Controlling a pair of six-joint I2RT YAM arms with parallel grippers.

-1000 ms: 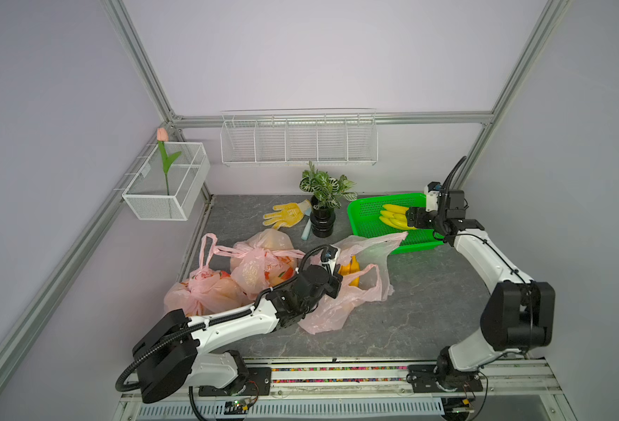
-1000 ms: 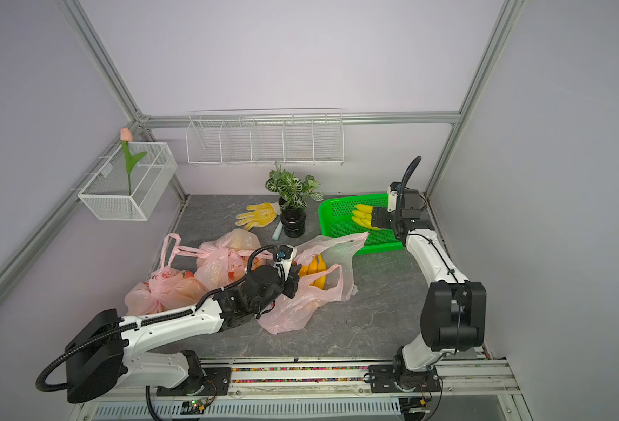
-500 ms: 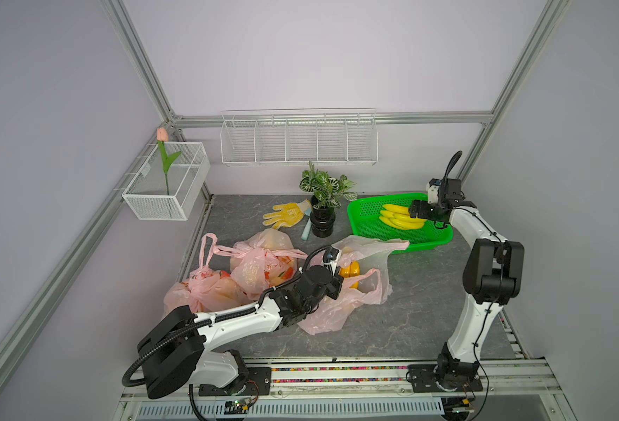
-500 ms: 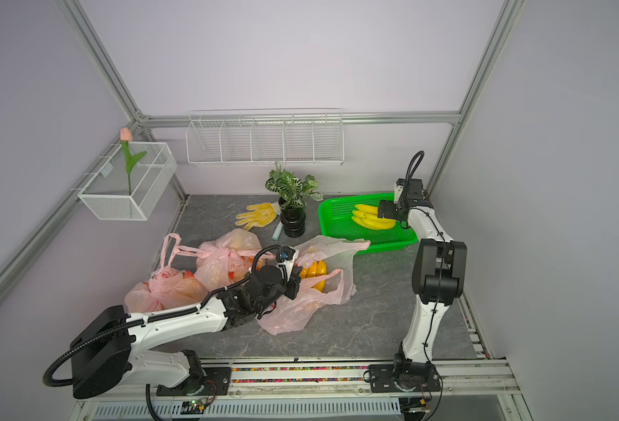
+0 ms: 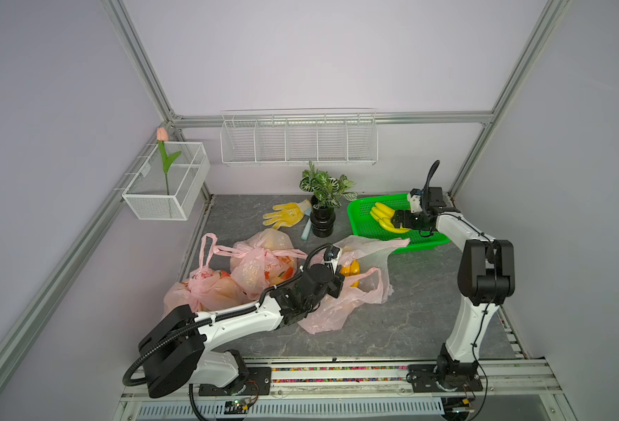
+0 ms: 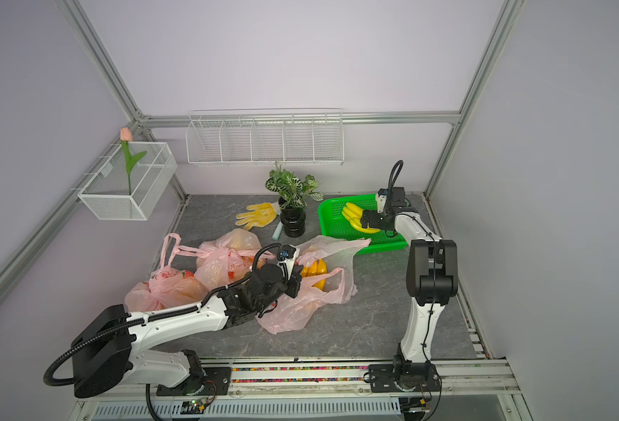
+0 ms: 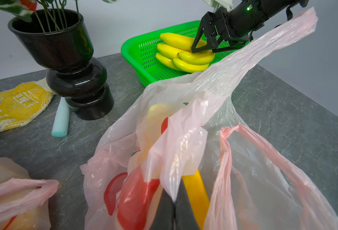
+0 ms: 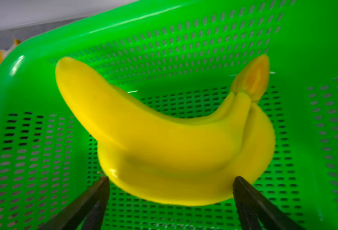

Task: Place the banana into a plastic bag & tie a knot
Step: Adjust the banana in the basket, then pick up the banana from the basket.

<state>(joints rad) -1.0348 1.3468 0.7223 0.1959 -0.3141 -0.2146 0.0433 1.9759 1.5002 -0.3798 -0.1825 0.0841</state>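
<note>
The right gripper turns and moves toward the black pot next, astride the upper banana's middle [image 5: 384,210] [image 8: 163,130], since that banana lies on the fingers' pot side.
A yellow banana [image 5: 382,217] [image 6: 353,218] [image 8: 164,139] bunch lies in the green basket [image 5: 366,233] [image 6: 337,233] at the back right. My right gripper [image 5: 396,221] [image 6: 366,221] [image 8: 171,180] is open at it, one black finger on each side of the bunch's near edge. The open pink plastic bag [image 5: 359,295] [image 6: 311,302] [image 7: 243,169] lies mid-table with yellow fruit [image 5: 350,269] showing inside. One handle [image 5: 392,242] sticks up in front of the basket. My left gripper [image 5: 337,282] [image 7: 174,199] is shut on a fold of the bag's rim.
Two knotted pink bags [image 5: 260,262] [image 5: 206,288] sit left of the open bag. A black pot with a plant [image 5: 322,218], a yellow glove [image 5: 286,215] and a pale blue stick [image 5: 306,229] lie behind it. Wire baskets [image 5: 297,142] hang on the walls.
My right arm's elbow has risen and drawn back while its gripper slid left onto the bunch. The left gripper stays shut on the bag rim.
</note>
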